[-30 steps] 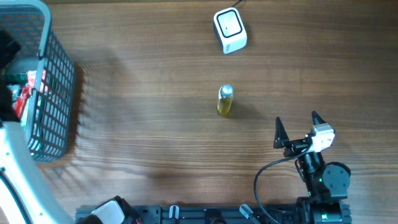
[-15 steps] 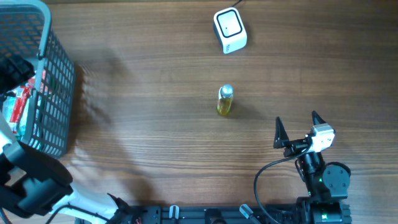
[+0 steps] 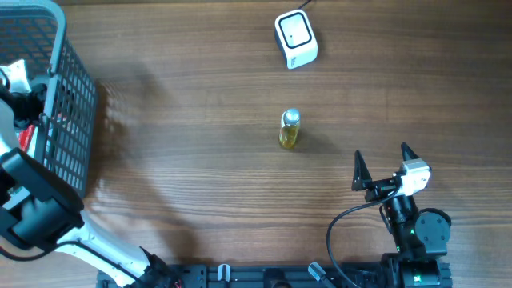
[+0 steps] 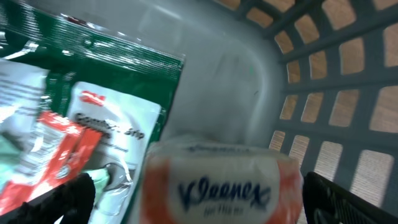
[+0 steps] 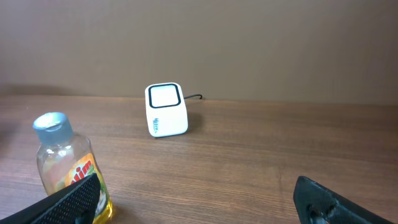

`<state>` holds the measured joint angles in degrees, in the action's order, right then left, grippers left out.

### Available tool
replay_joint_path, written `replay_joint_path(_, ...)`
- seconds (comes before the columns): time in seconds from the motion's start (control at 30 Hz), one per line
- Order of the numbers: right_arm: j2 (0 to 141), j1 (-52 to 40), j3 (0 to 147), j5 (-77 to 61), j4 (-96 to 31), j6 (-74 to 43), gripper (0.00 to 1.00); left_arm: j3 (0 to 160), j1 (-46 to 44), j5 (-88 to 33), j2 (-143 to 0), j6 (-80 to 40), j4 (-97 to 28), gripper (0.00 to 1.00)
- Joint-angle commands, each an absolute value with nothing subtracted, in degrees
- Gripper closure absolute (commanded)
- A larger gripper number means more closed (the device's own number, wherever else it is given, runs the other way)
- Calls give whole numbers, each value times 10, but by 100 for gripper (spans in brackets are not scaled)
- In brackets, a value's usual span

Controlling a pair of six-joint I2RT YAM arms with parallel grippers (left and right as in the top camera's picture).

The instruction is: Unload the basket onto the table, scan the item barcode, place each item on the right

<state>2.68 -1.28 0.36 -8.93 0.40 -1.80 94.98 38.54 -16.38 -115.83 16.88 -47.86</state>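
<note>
My left gripper should go down a little next, around the orange ends of the Kleenex tissue pack (image 4: 221, 183), and then close.
My left gripper (image 3: 24, 100) is inside the grey basket (image 3: 68, 128) at the table's left edge. Seen from the left wrist, it (image 4: 199, 208) stands open with a white and orange Kleenex tissue pack (image 4: 221, 183) between its fingers, which do not press on it. A green and white packet (image 4: 106, 106) and a red one (image 4: 50, 162) lie beside the pack. A yellow dish-soap bottle (image 3: 289, 129) with a grey cap stands mid-table. The white barcode scanner (image 3: 296, 38) sits at the far edge. My right gripper (image 3: 382, 156) rests open and empty near the front right, with the bottle (image 5: 71, 168) by its left finger.
The basket's lattice wall (image 4: 336, 81) rises close on the right of my left gripper. The scanner (image 5: 166, 109) faces the right wrist camera, its cable trailing behind. Bare wooden tabletop (image 3: 200, 176) lies between basket and bottle.
My left arm has swung over the basket and its gripper has moved down into it. The right arm, bottle and scanner have not moved.
</note>
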Motion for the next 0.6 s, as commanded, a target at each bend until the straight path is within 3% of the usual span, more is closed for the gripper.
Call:
replay_joint_path(0.0, 25, -10, 3, -88, 6, -16, 0, 947, 380, -171, -1180, 193, -483, 0)
replay_joint_path(0.07, 25, -10, 3, -88, 6, -16, 0, 947, 380, -169, -1183, 193, -482, 0)
replay_joint_path(0.23, 25, -10, 3, -88, 6, -17, 0, 947, 380, -145, -1183, 193, -481, 24)
replay_joint_path(0.37, 25, -10, 3, -88, 6, -16, 0, 947, 380, -145, -1181, 189, -481, 51)
replay_joint_path(0.57, 25, -10, 3, -88, 6, -16, 0, 981, 380, -145, -1125, 186, -478, 53)
